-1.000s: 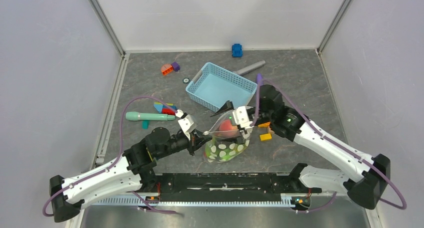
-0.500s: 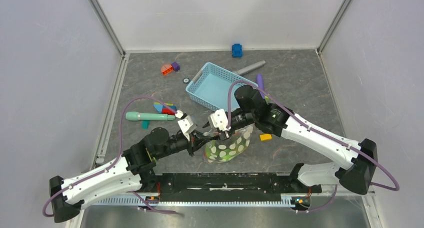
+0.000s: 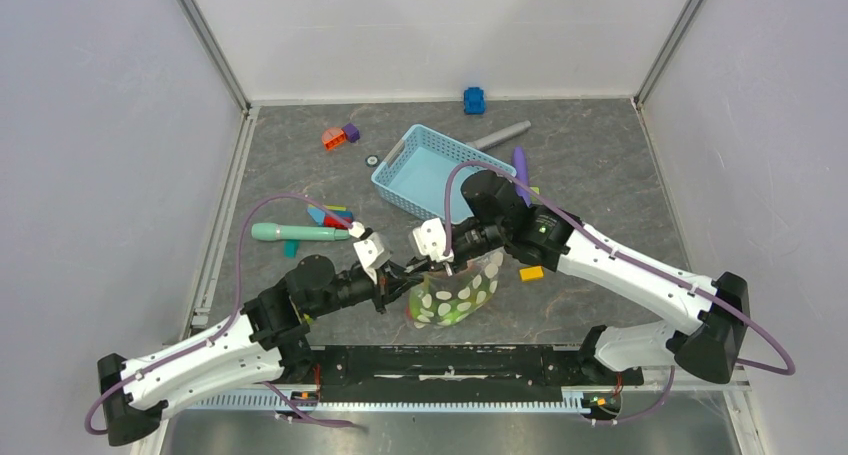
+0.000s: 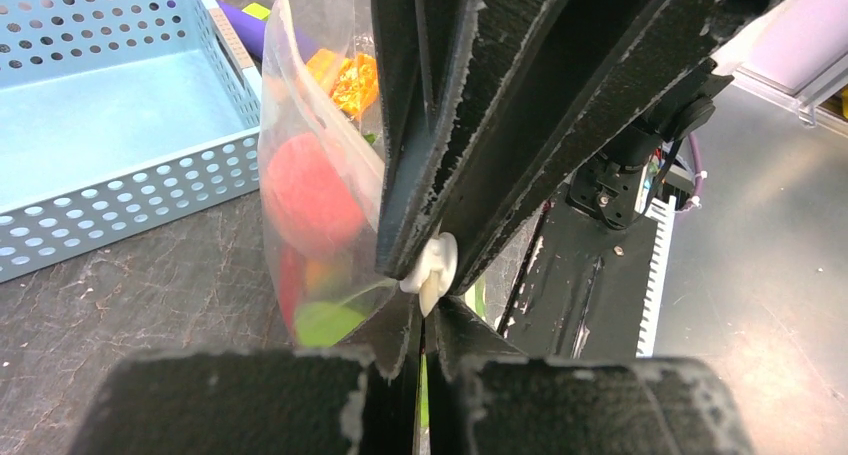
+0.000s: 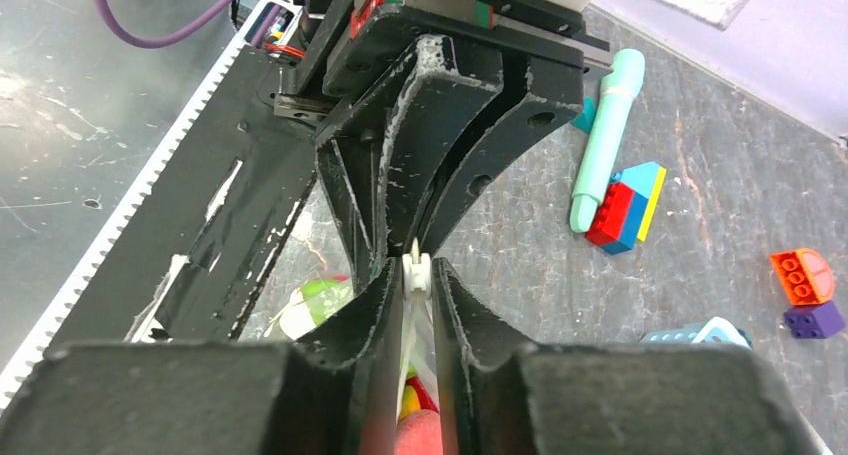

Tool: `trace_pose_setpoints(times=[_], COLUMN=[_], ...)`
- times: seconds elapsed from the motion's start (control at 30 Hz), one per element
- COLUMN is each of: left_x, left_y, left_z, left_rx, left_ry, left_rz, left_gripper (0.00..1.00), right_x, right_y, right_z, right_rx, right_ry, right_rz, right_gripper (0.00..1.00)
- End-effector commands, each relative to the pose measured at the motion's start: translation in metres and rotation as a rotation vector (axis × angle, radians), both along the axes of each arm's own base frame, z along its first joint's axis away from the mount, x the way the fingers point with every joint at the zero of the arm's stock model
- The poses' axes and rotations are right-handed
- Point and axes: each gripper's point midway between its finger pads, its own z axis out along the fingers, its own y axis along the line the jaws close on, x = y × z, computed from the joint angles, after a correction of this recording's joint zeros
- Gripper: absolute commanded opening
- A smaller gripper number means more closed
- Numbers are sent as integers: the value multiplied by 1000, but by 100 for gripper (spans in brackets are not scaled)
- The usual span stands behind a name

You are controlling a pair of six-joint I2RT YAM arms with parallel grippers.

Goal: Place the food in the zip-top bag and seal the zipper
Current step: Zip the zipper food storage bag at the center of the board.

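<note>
The zipper comes next: my right gripper moves along the bag's opening to the bag's other end (image 3: 497, 260) and releases it. That is because that end lies to the gripper's right in the top view.
The zip-top bag (image 3: 456, 291), clear with white dots, stands on the mat between the two arms. The food shows through it: a red-pink piece (image 4: 310, 195) and a green piece (image 4: 325, 322). My left gripper (image 4: 424, 325) is shut on the bag's top edge at its left end. My right gripper (image 5: 416, 280) meets it tip to tip, its jaws closed on a small white piece of the zipper (image 5: 416, 267). In the top view, both grippers, left (image 3: 406, 273) and right (image 3: 434, 265), hide the bag's mouth.
A light-blue mesh basket (image 3: 440, 170) sits just behind the bag. A teal marker (image 3: 295, 232) and coloured blocks (image 3: 330, 215) lie to the left. An orange block (image 3: 531, 273) lies right of the bag, a purple stick (image 3: 520, 162) behind it.
My right gripper has slid left along the bag's top edge until it meets the left gripper, and its jaws have closed from wide open. The left arm has held still.
</note>
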Motion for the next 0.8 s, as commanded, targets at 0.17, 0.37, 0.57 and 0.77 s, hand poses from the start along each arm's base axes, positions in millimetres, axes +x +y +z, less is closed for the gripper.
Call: trace_pose_setpoints(times=[0.17,0.37,0.57,0.77], left_x=[-3,1,5,5], left_y=[3,6,11,15], left_z=[15,12,16,16], left_rx=[-39,-39,-53,-67], left_ry=[-72,-70,-80,-87], left_rz=[-22,10,44,56], left_gripper=[2,2,2,2], right_x=[2,12,24,32], right_y=[-2,-8,-16,-22], right_z=[13,9,2,-3], right_rx=[-4,-35,-67,-90], right_ry=[-37,-72,-94,-108], right_rz=[-7,-68,-145,-211], right_gripper=[0,0,0,0])
